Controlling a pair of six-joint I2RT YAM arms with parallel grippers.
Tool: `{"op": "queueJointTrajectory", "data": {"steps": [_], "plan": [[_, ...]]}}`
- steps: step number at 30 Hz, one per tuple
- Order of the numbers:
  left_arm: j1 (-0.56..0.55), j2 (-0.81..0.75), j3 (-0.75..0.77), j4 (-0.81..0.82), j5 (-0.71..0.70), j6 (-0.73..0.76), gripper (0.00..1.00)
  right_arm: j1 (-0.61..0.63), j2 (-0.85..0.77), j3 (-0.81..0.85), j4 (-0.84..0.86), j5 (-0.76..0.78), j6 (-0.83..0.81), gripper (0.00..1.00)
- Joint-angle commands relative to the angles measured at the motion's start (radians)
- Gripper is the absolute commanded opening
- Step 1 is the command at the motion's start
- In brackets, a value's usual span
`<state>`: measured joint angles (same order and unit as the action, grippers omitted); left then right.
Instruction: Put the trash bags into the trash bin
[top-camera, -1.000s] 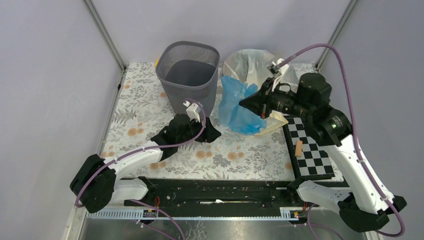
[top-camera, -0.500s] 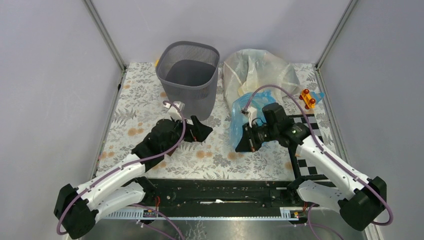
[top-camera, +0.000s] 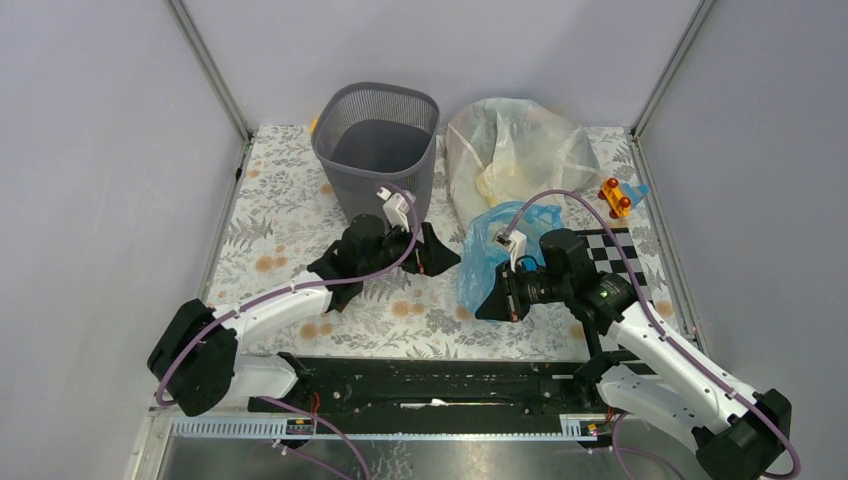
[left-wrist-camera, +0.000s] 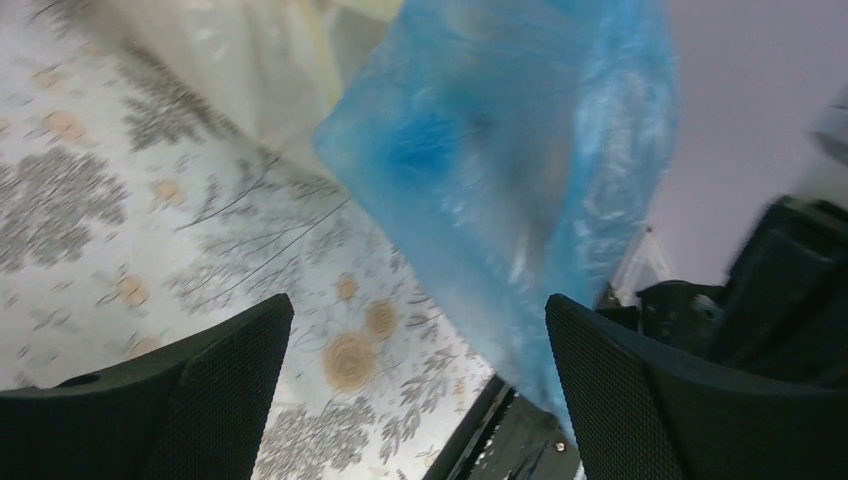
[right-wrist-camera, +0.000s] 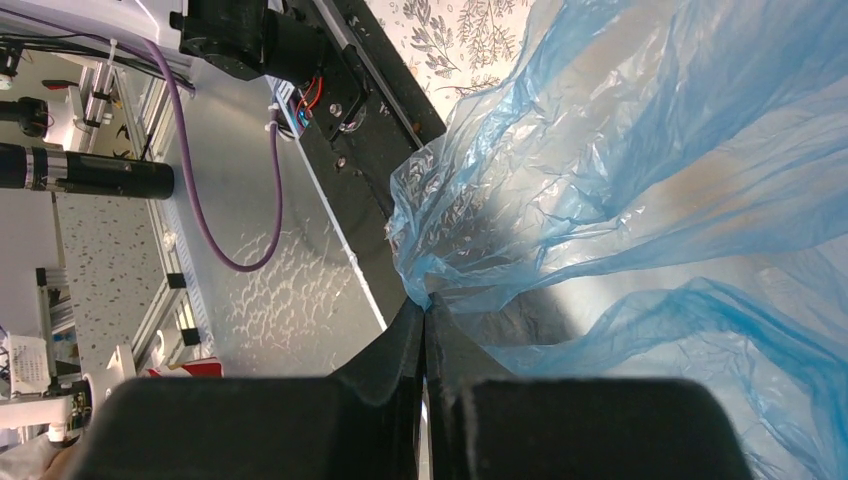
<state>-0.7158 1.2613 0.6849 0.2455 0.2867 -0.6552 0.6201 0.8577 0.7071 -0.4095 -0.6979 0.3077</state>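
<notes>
The blue bag's side edge (top-camera: 473, 250) (left-wrist-camera: 540, 225) hangs beside my open left gripper, held up by my right gripper. My left gripper moves there next, toward the right in the top view.
The dark grey mesh trash bin (top-camera: 378, 145) stands upright at the back centre. A blue trash bag (top-camera: 490, 250) hangs right of centre; it also fills the left wrist view (left-wrist-camera: 510, 170) and the right wrist view (right-wrist-camera: 640, 180). My right gripper (top-camera: 497, 303) is shut on the bag's edge (right-wrist-camera: 425, 300). A large whitish trash bag (top-camera: 515, 150) lies behind it, right of the bin. My left gripper (top-camera: 432, 255) is open and empty, in front of the bin and just left of the blue bag; its fingers (left-wrist-camera: 180, 400) are spread wide.
A black-and-white checkerboard (top-camera: 630, 270) lies at the right under the right arm. An orange and blue toy (top-camera: 618, 196) sits at the back right. The table has a floral cloth (top-camera: 270, 240). A black rail (top-camera: 430, 375) runs along the near edge.
My right gripper has drawn the blue bag nearer. My left gripper has moved right, toward the blue bag, staying open.
</notes>
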Motion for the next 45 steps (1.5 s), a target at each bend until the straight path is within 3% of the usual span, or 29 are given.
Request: {"op": "queueJointTrajectory", "data": {"steps": [1, 7, 18, 20, 21, 23, 26, 29, 32, 38, 42, 45], "plan": [[-0.016, -0.007, 0.048, 0.231, 0.130, 0.006, 0.99, 0.008, 0.015, 0.000, 0.029, -0.002, 0.015, 0.03], [-0.016, 0.010, 0.075, 0.277, 0.170, 0.003, 0.93, 0.008, 0.020, 0.002, 0.034, -0.009, 0.012, 0.03], [-0.018, 0.213, 0.200, 0.348, 0.297, -0.061, 0.52, 0.008, 0.021, 0.011, 0.040, -0.015, 0.016, 0.02], [-0.017, 0.239, 0.211, 0.355, 0.305, -0.068, 0.37, 0.008, 0.019, 0.016, 0.036, -0.005, 0.016, 0.05], [-0.015, 0.243, 0.212, 0.336, 0.295, -0.060, 0.23, 0.007, 0.016, 0.022, 0.024, 0.012, 0.010, 0.11], [-0.010, 0.229, 0.213, 0.253, 0.253, -0.015, 0.02, 0.008, 0.004, 0.047, -0.015, 0.059, -0.005, 0.33], [-0.011, 0.160, 0.194, 0.125, 0.195, 0.074, 0.00, 0.007, -0.024, 0.089, -0.064, 0.147, -0.014, 0.55], [-0.011, 0.081, 0.156, 0.029, 0.154, 0.144, 0.00, 0.007, -0.059, 0.144, -0.120, 0.285, -0.010, 0.67], [-0.011, 0.012, 0.113, -0.048, 0.100, 0.182, 0.00, 0.009, -0.084, 0.207, -0.170, 0.463, 0.007, 0.72], [-0.011, -0.080, 0.053, -0.125, 0.013, 0.197, 0.00, 0.008, -0.114, 0.258, -0.260, 1.032, 0.076, 0.73], [-0.011, -0.097, 0.073, -0.228, -0.119, 0.190, 0.00, 0.009, -0.122, 0.222, -0.252, 1.016, 0.078, 0.75], [-0.010, -0.091, 0.089, -0.314, -0.257, 0.182, 0.00, 0.008, -0.117, 0.174, -0.203, 0.798, 0.044, 0.76]]}}
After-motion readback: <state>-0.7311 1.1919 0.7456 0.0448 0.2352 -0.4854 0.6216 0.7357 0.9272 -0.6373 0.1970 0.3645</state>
